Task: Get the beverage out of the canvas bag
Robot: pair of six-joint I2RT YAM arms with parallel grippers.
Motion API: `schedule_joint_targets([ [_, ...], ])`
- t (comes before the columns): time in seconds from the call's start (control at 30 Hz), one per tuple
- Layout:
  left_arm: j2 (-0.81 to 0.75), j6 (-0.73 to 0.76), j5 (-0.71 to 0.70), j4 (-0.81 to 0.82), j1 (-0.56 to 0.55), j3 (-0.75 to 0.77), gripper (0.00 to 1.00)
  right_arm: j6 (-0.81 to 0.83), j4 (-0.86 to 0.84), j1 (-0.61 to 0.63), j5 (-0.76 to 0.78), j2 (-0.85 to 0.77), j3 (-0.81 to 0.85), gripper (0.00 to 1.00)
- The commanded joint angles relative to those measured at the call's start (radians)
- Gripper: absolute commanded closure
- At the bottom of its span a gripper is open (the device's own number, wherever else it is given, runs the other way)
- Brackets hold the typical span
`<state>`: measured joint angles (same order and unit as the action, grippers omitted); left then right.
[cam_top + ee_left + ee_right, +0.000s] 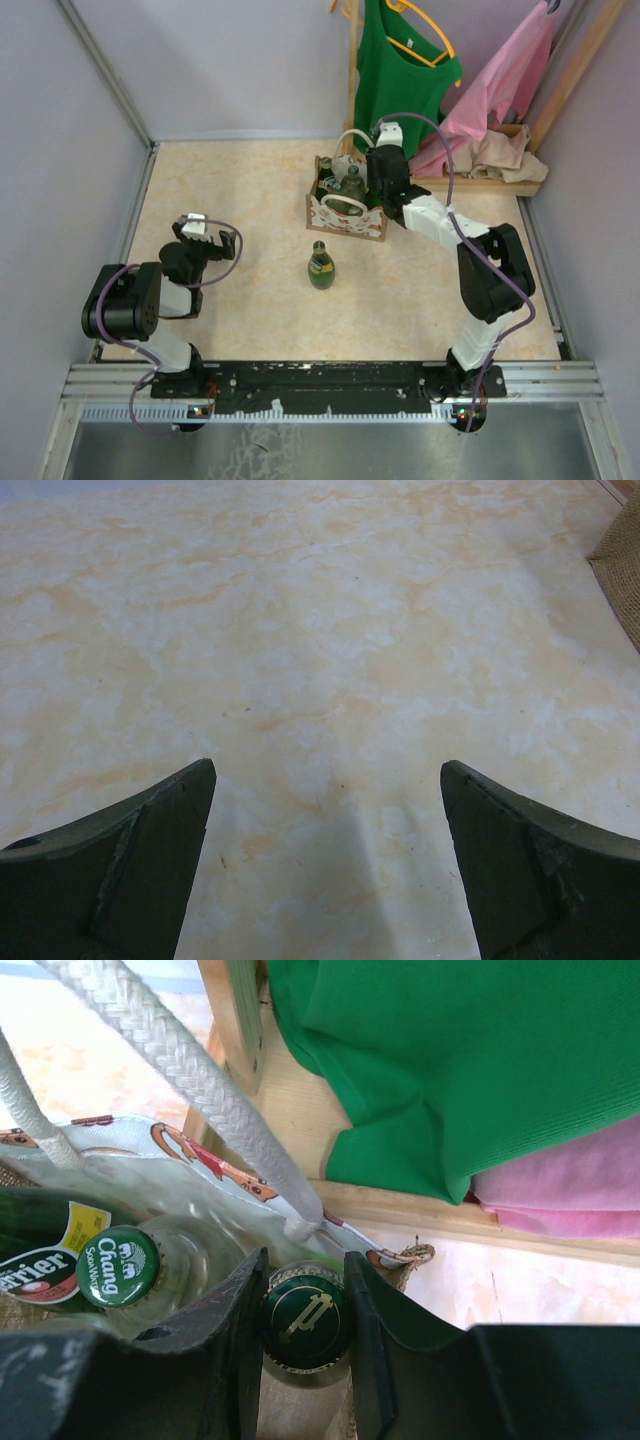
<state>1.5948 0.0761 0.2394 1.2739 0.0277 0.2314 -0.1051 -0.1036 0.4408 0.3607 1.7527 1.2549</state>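
I will next lift my right gripper up past the bag's rim, bring it back and lower it to release on the bare tabletop beside the standing green bottle, since the bottle is back from it.
The canvas bag (pixel 345 212) stands at the back middle of the table, with white rope handles (pixel 200 1090) and a printed cream lining (pixel 200 1175). Inside it stand several bottles. My right gripper (pixel 305 1300) reaches down into the bag's right side and is shut on the neck of a beverage bottle with a dark green cap bearing a gold emblem (pixel 305 1317). A green "Chang" cap (pixel 118 1267) sits just left of it. From above, the right gripper (pixel 375 190) is over the bag. My left gripper (pixel 328 780) hangs open over bare table at the left (pixel 193 222).
A green bottle (pixel 321 266) stands upright on the table in front of the bag. Behind the bag is a wooden clothes rack base (pixel 480 180) with a green shirt (pixel 400 70) and pink garment (pixel 500 80) hanging. The bag's corner (pixel 620 570) shows at the left wrist view's right edge.
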Motion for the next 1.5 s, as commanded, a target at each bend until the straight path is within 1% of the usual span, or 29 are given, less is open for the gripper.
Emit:
schedule_joint_targets([
  [0.0,0.001,0.004,0.000,0.010,-0.007,0.010,0.00,0.040,-0.063,-0.004,-0.035,-0.125,0.131,1.00],
  [0.27,0.001,0.004,0.001,0.010,-0.006,0.010,0.00,0.063,-0.059,0.003,-0.113,-0.221,0.255,1.00],
  [0.37,0.001,0.005,0.000,0.010,-0.006,0.010,0.00,0.093,-0.050,0.024,-0.111,-0.264,0.294,1.00],
  [0.5,0.000,0.005,0.001,0.010,-0.007,0.011,0.00,0.156,-0.029,0.090,-0.046,-0.337,0.319,1.00],
  [0.7,0.000,0.005,0.001,0.010,-0.007,0.011,0.00,0.263,-0.028,0.255,0.111,-0.481,0.279,1.00],
  [0.8,0.001,0.005,0.001,0.010,-0.006,0.010,0.00,0.294,-0.028,0.336,0.193,-0.555,0.223,1.00],
  [0.9,0.001,0.005,0.001,0.010,-0.007,0.011,0.00,0.313,-0.039,0.413,0.291,-0.633,0.126,1.00],
  [0.97,0.001,0.005,0.001,0.010,-0.007,0.011,0.00,0.303,-0.038,0.447,0.346,-0.684,0.064,1.00],
  [1.03,0.001,0.005,0.001,0.010,-0.007,0.010,0.00,0.262,0.000,0.461,0.386,-0.731,0.009,1.00],
  [1.17,0.000,0.004,0.000,0.010,-0.007,0.011,0.00,0.159,0.091,0.463,0.409,-0.795,-0.100,1.00],
  [1.3,0.001,0.005,0.000,0.010,-0.007,0.011,0.00,0.099,0.112,0.463,0.402,-0.813,-0.203,1.00],
  [1.4,0.001,0.005,0.001,0.009,-0.008,0.011,0.00,0.048,0.077,0.463,0.359,-0.824,-0.295,1.00],
  [1.47,0.001,0.005,0.001,0.010,-0.007,0.011,0.00,0.027,-0.011,0.462,0.315,-0.838,-0.398,1.00],
])
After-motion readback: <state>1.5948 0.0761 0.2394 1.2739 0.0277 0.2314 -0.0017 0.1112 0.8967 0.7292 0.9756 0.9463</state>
